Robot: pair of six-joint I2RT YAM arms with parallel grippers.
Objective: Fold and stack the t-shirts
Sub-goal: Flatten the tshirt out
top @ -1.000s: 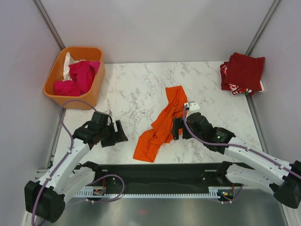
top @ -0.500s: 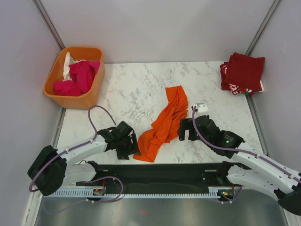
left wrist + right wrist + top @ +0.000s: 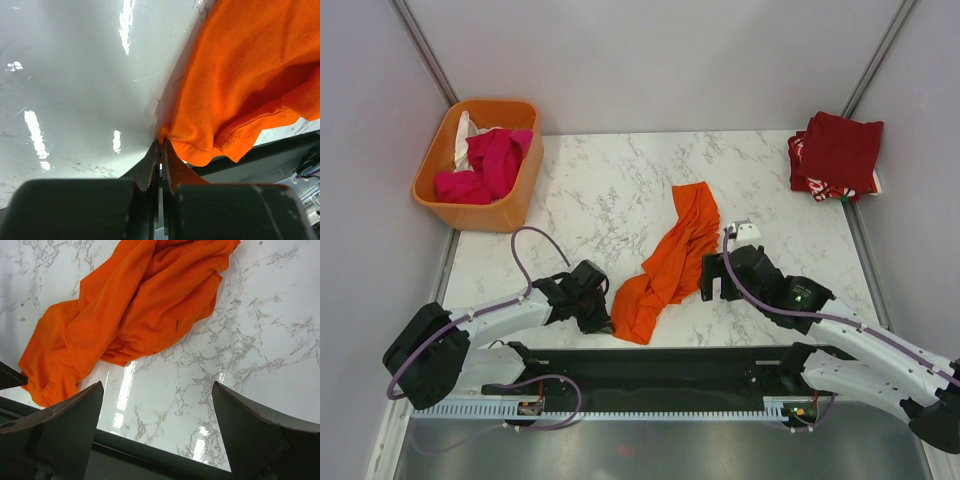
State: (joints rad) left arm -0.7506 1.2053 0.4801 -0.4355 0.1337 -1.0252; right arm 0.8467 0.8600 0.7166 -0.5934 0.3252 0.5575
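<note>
I will next move my right gripper outward across the t-shirt's free far part and down onto its edge facing the basket, because its near corner is held.
A bright orange t-shirt [image 3: 670, 262] lies crumpled in a long diagonal strip on the marble table [image 3: 600, 190]. My left gripper [image 3: 599, 312] sits low at its near left corner, shut on the edge of the orange cloth [image 3: 240, 75], which bunches right at the closed tips [image 3: 161, 143]. My right gripper [image 3: 712, 278] hovers just right of the shirt's middle, wide open over bare marble [image 3: 157, 384], with the orange t-shirt [image 3: 140, 305] ahead and to its left. Folded dark red and patterned t-shirts [image 3: 835, 155] are stacked at the far right corner.
An orange plastic basket [image 3: 480, 215] at the far left holds magenta t-shirts [image 3: 485, 165] and a white one [image 3: 465, 130]. The table's near edge with its black rail [image 3: 660, 365] runs just in front of the orange shirt's lower end.
My left arm swung right and down to the shirt's near corner and its jaws shut on the cloth. My right gripper drew back slightly to the right, still open.
</note>
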